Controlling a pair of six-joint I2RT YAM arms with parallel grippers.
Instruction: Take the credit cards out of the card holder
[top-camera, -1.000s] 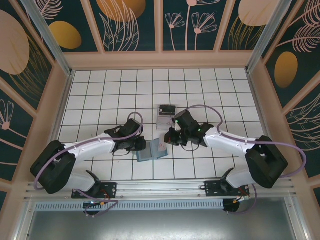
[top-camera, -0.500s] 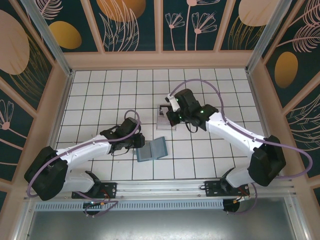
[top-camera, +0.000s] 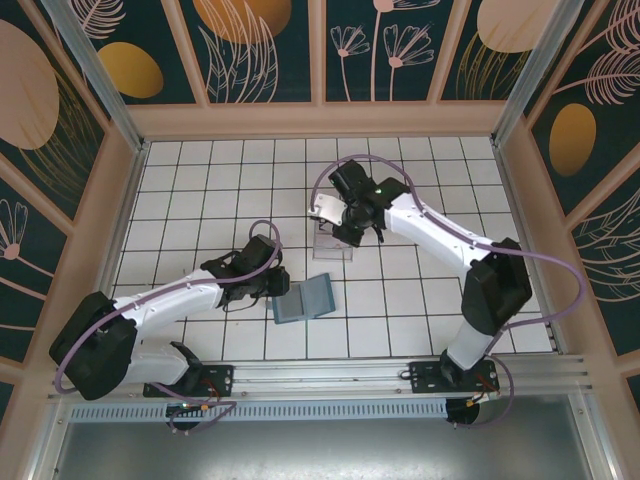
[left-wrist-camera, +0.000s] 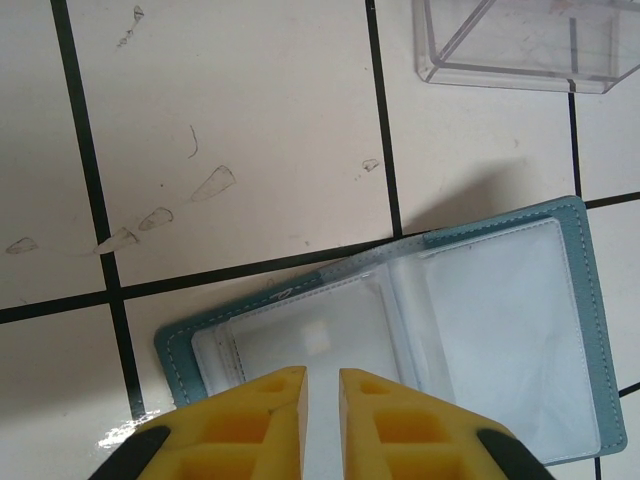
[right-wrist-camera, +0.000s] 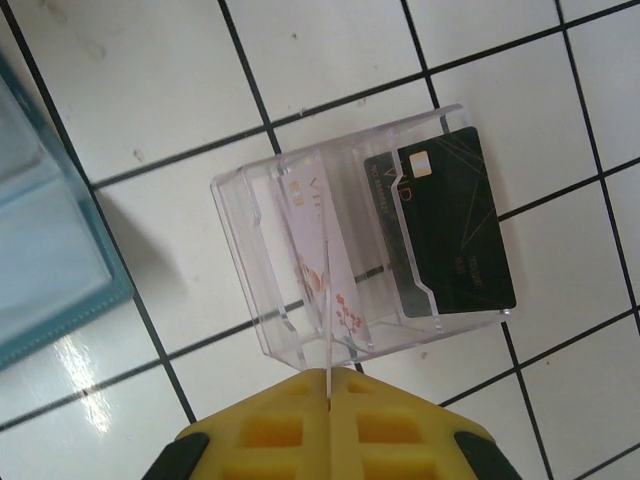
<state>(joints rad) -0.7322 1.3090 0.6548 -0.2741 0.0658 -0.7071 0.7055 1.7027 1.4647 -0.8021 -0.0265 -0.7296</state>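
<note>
The robot's right gripper should next go down toward the clear tray and let go of the card it holds, since the tray is where the blackish card (right-wrist-camera: 455, 225) and the flowered pale card have already been put.
The teal card holder (top-camera: 305, 300) (left-wrist-camera: 480, 330) lies open on the tiles, its clear pockets facing up. My left gripper (top-camera: 283, 290) (left-wrist-camera: 322, 385) rests over its left half, jaws a narrow slit apart with nothing pinched between them. My right gripper (top-camera: 336, 214) (right-wrist-camera: 328, 385) is shut on a credit card (top-camera: 322, 208) (right-wrist-camera: 325, 270), which is seen nearly edge-on. That card hangs over the left slot of the clear tray (top-camera: 335, 248) (right-wrist-camera: 235, 230). The blackish credit card (right-wrist-camera: 455, 225) stands in the tray's right slot.
The holder's teal corner (right-wrist-camera: 40, 250) lies left of the tray in the right wrist view. The tray's near wall (left-wrist-camera: 520, 60) sits less than half a tile beyond the holder. White tiled floor stretches around both, bounded by the wooden frame (top-camera: 320, 120).
My right arm has lifted away from the holder and swung to the far side, carrying the held card over the tray. The left gripper has risen slightly and hovers above the holder.
</note>
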